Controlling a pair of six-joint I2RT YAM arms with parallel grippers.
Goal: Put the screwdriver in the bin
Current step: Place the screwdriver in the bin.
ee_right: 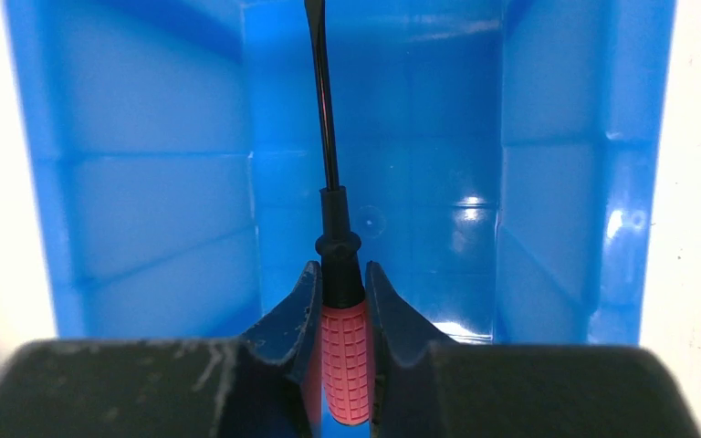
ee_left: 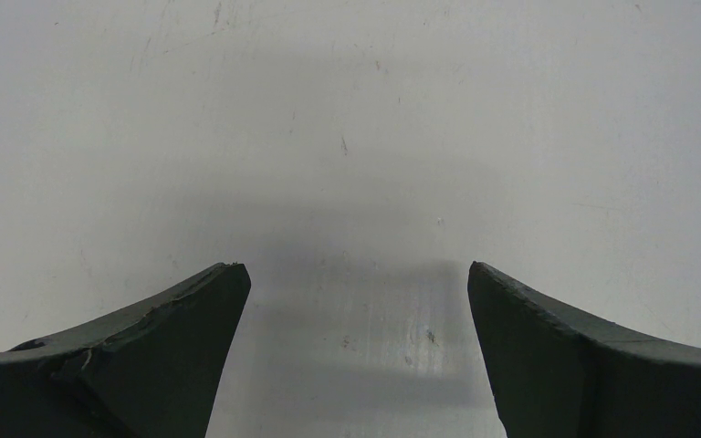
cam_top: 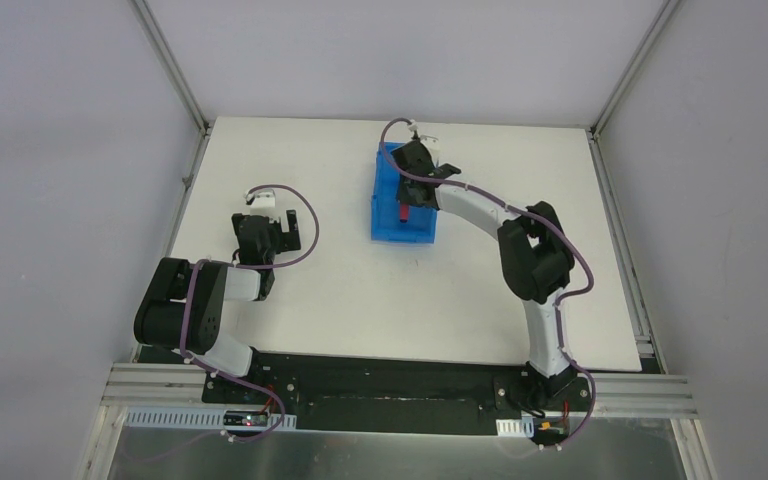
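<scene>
The handle and stem of the screwdriver [cam_top: 404,212] already hang between the bin's sides, so my right gripper needs to move down toward the bottom of the bin next and let go of it there.
The blue bin [cam_top: 388,225] stands on the white table at mid-back. My right gripper [cam_top: 415,192] reaches over it and is shut on the screwdriver [cam_top: 404,212]. In the right wrist view the red handle [ee_right: 344,365] sits clamped between the fingers [ee_right: 297,315], and the thin black shaft [ee_right: 325,119] points ahead over the bin's floor [ee_right: 420,182], between its walls. My left gripper [cam_top: 260,225] is at the table's left, open and empty. Its wrist view shows its fingertips [ee_left: 214,301] wide apart above bare table.
Metal frame posts rise at the table's back corners [cam_top: 200,125]. Grey walls enclose the table on three sides. The right arm's elbow [cam_top: 535,255] hangs over the right half of the table.
</scene>
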